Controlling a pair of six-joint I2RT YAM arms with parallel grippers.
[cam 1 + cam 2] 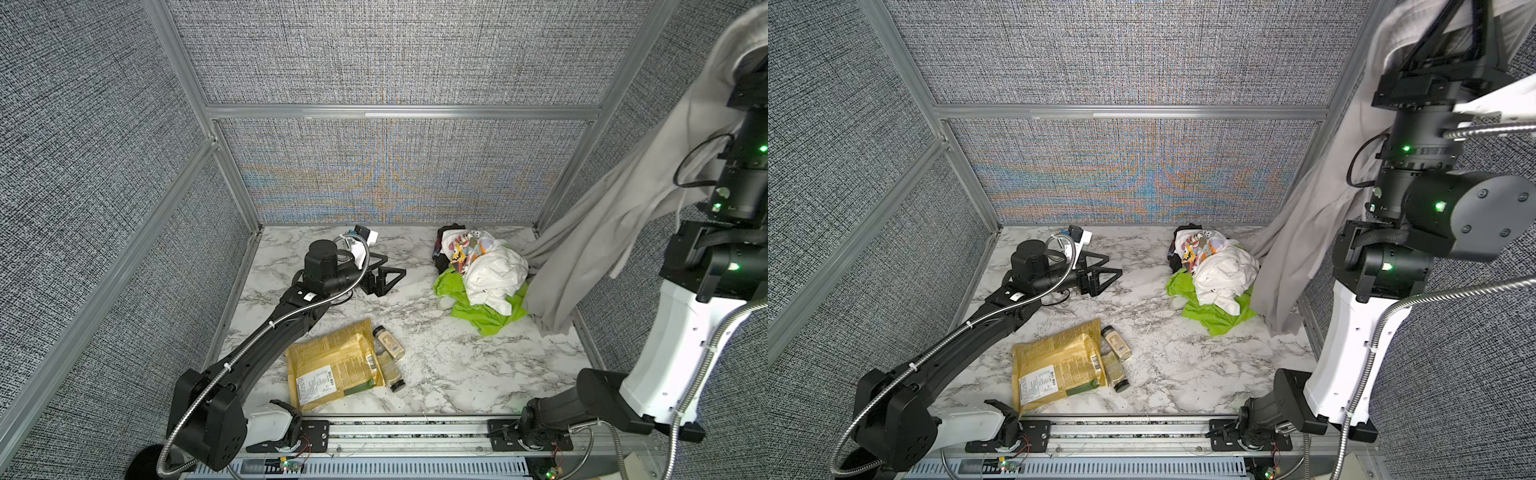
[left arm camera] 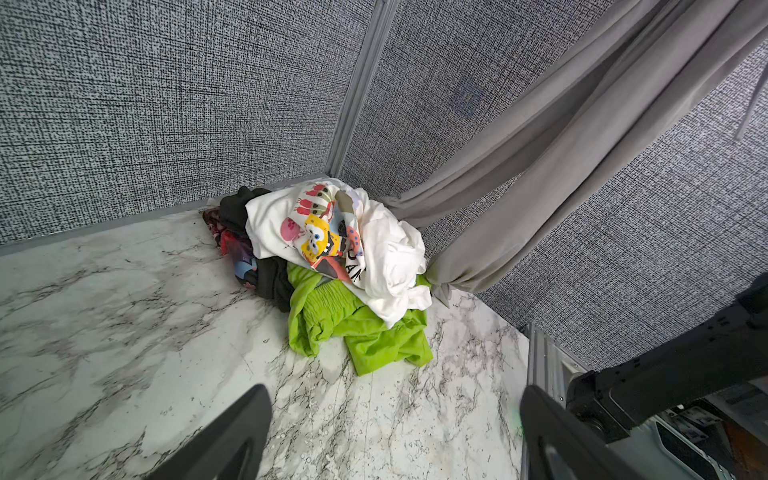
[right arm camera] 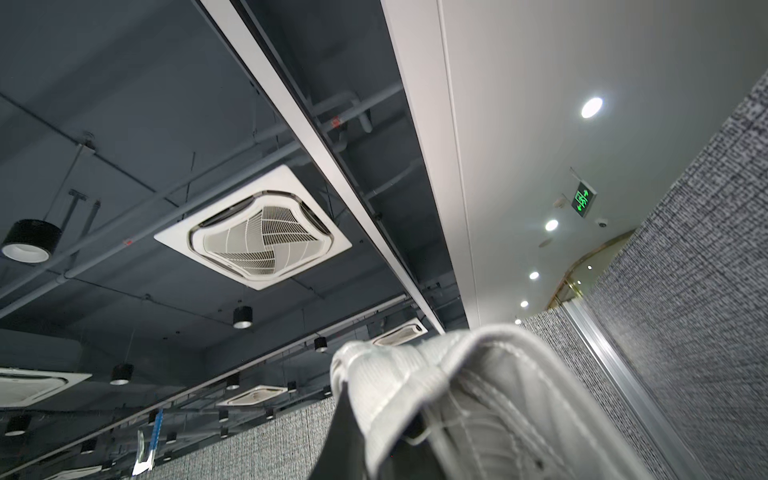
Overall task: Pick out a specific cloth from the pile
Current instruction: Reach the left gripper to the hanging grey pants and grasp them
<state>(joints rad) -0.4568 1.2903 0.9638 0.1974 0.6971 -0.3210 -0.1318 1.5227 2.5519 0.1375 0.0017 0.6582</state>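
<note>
The grey cloth's lower drape (image 1: 569, 265) (image 2: 518, 217) hangs on the far side of the pile from my gripper. My left gripper needs to move over the pile next and close on that drape.
The cloth (image 1: 602, 232) is light grey and hangs in a long drape along the right wall, its top bunched over my right gripper (image 1: 1449, 29). That gripper is raised high at the right and shut on the cloth (image 3: 457, 374), whose ribbed hem covers the jaws. The cloth's lower end (image 2: 440, 274) reaches the table beside the pile (image 1: 482, 274) of white, cartoon-print, bright green and black garments at the back right. My left gripper (image 1: 384, 276) lies low over the table left of the pile (image 2: 332, 266). It stands open with only bare marble between its fingers (image 2: 249, 415).
A yellow packet (image 1: 332, 365) lies at the front left with two spice jars (image 1: 388, 343) (image 1: 392, 374) against its right edge. Fabric walls with aluminium posts (image 1: 548, 199) close in three sides. A metal rail (image 1: 415, 428) runs along the front.
</note>
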